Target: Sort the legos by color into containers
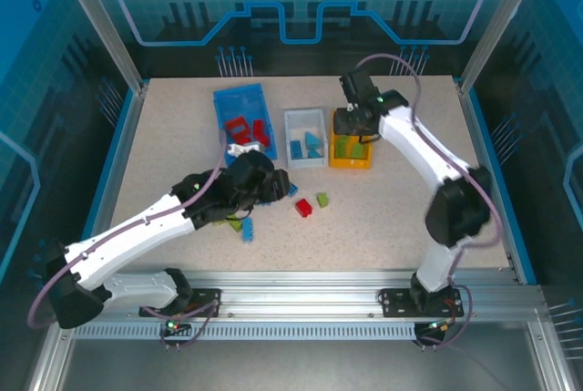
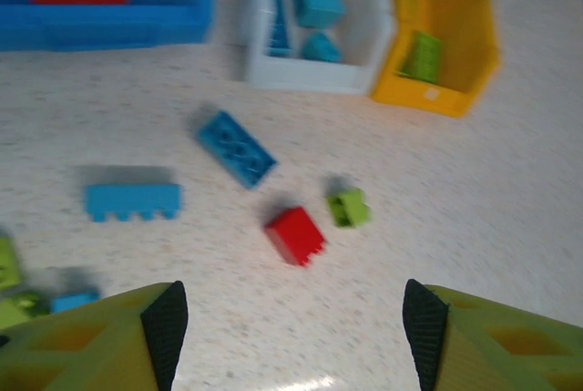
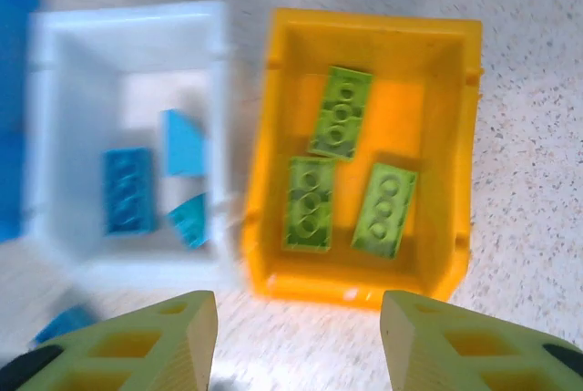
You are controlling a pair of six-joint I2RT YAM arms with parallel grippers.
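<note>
I should lower my left gripper and turn its fingers to straddle the blue brick with sideways studs below, since the brick's length runs parallel to their gap.
Three bins stand in a row at the back: a blue bin (image 1: 239,99) with red bricks (image 1: 248,128), a white bin (image 1: 305,118) with blue bricks (image 3: 127,189), and an orange-yellow bin (image 3: 364,286) with three lime bricks (image 3: 310,202). Loose on the table lie a red brick (image 2: 295,234), a small lime brick (image 2: 350,207) and two blue bricks (image 2: 236,147) (image 2: 133,200). My left gripper (image 2: 287,327) is open, empty, just short of the red brick. Open and empty too, my right gripper (image 3: 299,345) hovers over the near rim of the orange-yellow bin.
More lime bricks (image 2: 7,263) and a small blue brick (image 2: 73,300) lie at the left under my left arm (image 1: 146,227). Blue side walls (image 1: 114,163) edge the table. Open tabletop (image 1: 392,218) lies to the right front.
</note>
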